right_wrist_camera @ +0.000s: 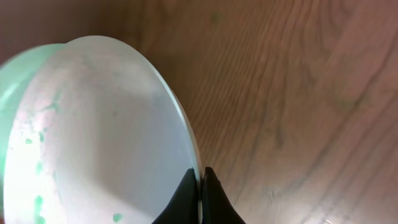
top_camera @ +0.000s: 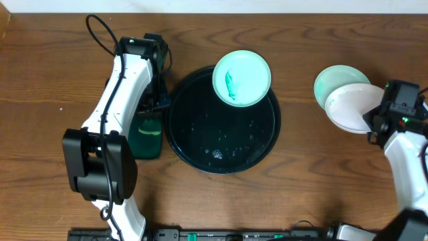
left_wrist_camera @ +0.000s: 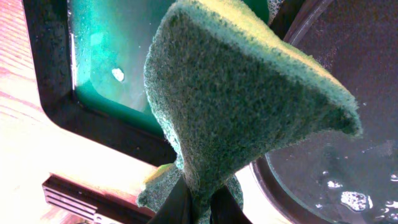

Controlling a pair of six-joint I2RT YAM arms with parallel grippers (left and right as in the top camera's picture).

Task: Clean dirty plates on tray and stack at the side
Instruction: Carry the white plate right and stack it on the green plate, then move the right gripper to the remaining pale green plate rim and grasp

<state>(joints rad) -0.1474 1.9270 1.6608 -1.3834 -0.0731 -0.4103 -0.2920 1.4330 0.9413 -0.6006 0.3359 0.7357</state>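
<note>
My right gripper moves outward and down next, lays the white plate over the pale-aqua plate and releases its rim, as the far part of the pale-aqua plate [top_camera: 334,80] [right_wrist_camera: 23,76] lies uncovered.
The black tray [top_camera: 200,127] lies mid-table, wet with a few suds. One plate [top_camera: 241,77] with a green smear rests on its far right rim. To the right, a white plate [top_camera: 351,107] is held in the air, partly over a pale-aqua plate [top_camera: 334,80] on the wood. My right gripper [right_wrist_camera: 202,183] is shut on the near rim of the white plate [right_wrist_camera: 106,137], which carries small green specks. My left gripper [left_wrist_camera: 199,208] is shut on a green sponge [left_wrist_camera: 249,93], held above the gap between the black tray [left_wrist_camera: 354,112] and a small green tray [left_wrist_camera: 106,56].
The dark green rectangular tray [top_camera: 146,137] holds a little water, just left of the black tray under my left arm. A black cable [top_camera: 100,37] loops at the back left. Bare wooden tabletop [right_wrist_camera: 298,93] lies to the right of the pale-aqua plate.
</note>
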